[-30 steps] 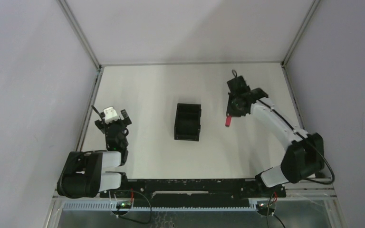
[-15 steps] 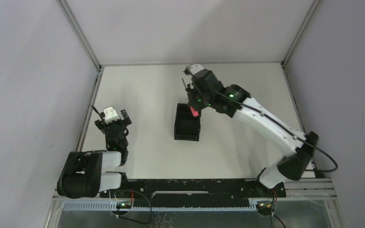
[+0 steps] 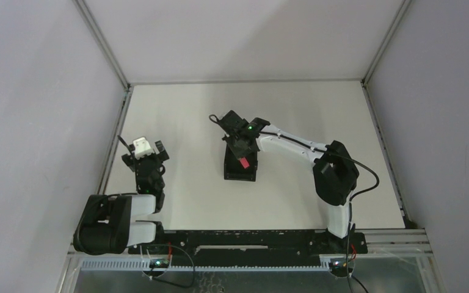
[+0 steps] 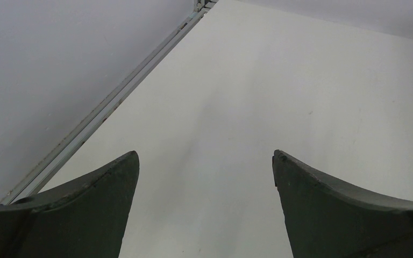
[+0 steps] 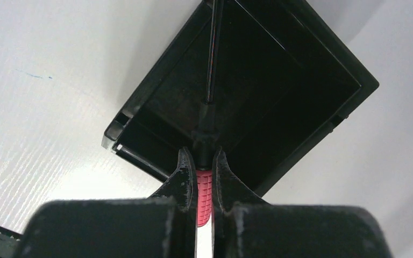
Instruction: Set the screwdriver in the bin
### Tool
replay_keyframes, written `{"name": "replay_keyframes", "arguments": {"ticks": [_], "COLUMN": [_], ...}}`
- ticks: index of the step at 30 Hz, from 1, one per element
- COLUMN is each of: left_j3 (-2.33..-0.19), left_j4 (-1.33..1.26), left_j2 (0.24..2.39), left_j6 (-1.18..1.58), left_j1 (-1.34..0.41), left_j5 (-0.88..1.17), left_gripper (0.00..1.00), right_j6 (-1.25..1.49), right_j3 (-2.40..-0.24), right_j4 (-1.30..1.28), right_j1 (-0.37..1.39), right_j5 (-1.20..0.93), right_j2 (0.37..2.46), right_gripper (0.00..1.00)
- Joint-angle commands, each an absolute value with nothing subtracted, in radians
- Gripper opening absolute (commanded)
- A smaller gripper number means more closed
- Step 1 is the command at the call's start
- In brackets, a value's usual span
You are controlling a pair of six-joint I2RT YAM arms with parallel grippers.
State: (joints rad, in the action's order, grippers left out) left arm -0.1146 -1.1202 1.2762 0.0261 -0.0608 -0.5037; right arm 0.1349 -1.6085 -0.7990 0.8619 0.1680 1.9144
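I will next lower my right gripper toward the bin's black bottom and release the screwdriver there, since the red handle of the screwdriver [image 3: 244, 163] already hangs over the bin's open inside.
My right gripper [image 5: 200, 156] is shut on the screwdriver [image 5: 204, 196], pinching its ribbed red handle. The thin dark shaft points away from the jaws, over the inside of the black bin [image 5: 322, 59]. From above, the right gripper [image 3: 242, 152] hangs over the bin [image 3: 229, 172] at mid-table, and the red handle of the screwdriver [image 3: 244, 163] shows above the bin's near half. My left gripper [image 4: 204, 161] stands open over bare table with nothing between its fingers; from above the left gripper [image 3: 151, 154] sits at the left, well apart from the bin.
Grey walls with metal rails [image 3: 115, 131] close in the white table on the left, back and right. The right arm's elbow [image 3: 336, 174] rises to the right of the bin.
The right arm has swung left with the screwdriver, from the table's right side to over the bin, and its elbow has opened out. The left arm has not moved.
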Motion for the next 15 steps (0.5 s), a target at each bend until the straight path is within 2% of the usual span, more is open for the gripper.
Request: {"name": "replay_keyframes", "arguments": {"ticks": [1, 15], "left_j3": [-0.159, -0.16], "left_j4": [-1.155, -1.155], "left_j2": [1.28, 1.28], "left_j6": [0.013, 0.012], "left_j1": [-0.066, -0.066], "left_j5": [-0.515, -0.515], "left_gripper": [0.98, 0.98], "right_j6": [0.134, 0.177], "right_j3": [-1.59, -1.522], "right_j4": [-0.719, -0.683], "right_j1": [0.871, 0.871], "right_j5": [0.191, 0.23], "right_j2": [1.908, 1.936], "right_gripper": [0.0, 0.01]}}
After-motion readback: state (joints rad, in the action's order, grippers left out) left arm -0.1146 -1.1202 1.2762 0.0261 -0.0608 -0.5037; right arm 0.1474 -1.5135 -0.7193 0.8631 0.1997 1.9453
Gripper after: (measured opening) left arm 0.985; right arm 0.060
